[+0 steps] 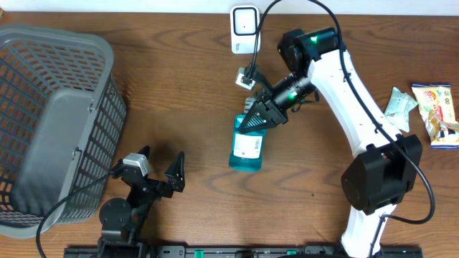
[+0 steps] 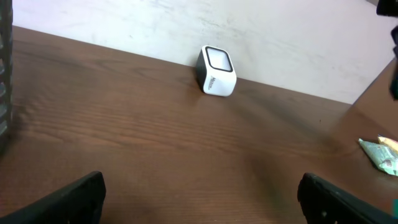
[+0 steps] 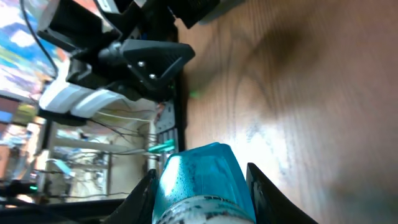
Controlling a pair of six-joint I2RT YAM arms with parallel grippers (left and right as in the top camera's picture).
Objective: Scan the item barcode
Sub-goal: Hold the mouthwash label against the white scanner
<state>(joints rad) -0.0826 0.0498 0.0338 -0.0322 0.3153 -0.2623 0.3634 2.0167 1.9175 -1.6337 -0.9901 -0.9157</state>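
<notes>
I should next carry the bottle (image 1: pixel 247 147) outward over the scanner with my right gripper, then down onto the tabletop beside the snack packets to let it go, as it's held short of that.
The item is a teal bottle (image 1: pixel 247 147) with a white label, at the table's middle in the overhead view. My right gripper (image 1: pixel 256 119) is shut on its upper end, and in the right wrist view the bottle (image 3: pixel 199 180) fills the gap between both black fingers (image 3: pixel 142 198). The white barcode scanner (image 1: pixel 244 29) stands at the table's far edge, also seen in the left wrist view as the scanner (image 2: pixel 216 71). My left gripper (image 1: pixel 159 170) rests near the front edge, open wide with nothing between its fingertips (image 2: pixel 74 198).
A grey mesh basket (image 1: pixel 50 122) fills the left side. Snack packets (image 1: pixel 434 111) lie at the right edge; one packet (image 2: pixel 380 152) shows in the left wrist view. A small white camera (image 1: pixel 244 77) on a cable is mounted on the right arm's gripper.
</notes>
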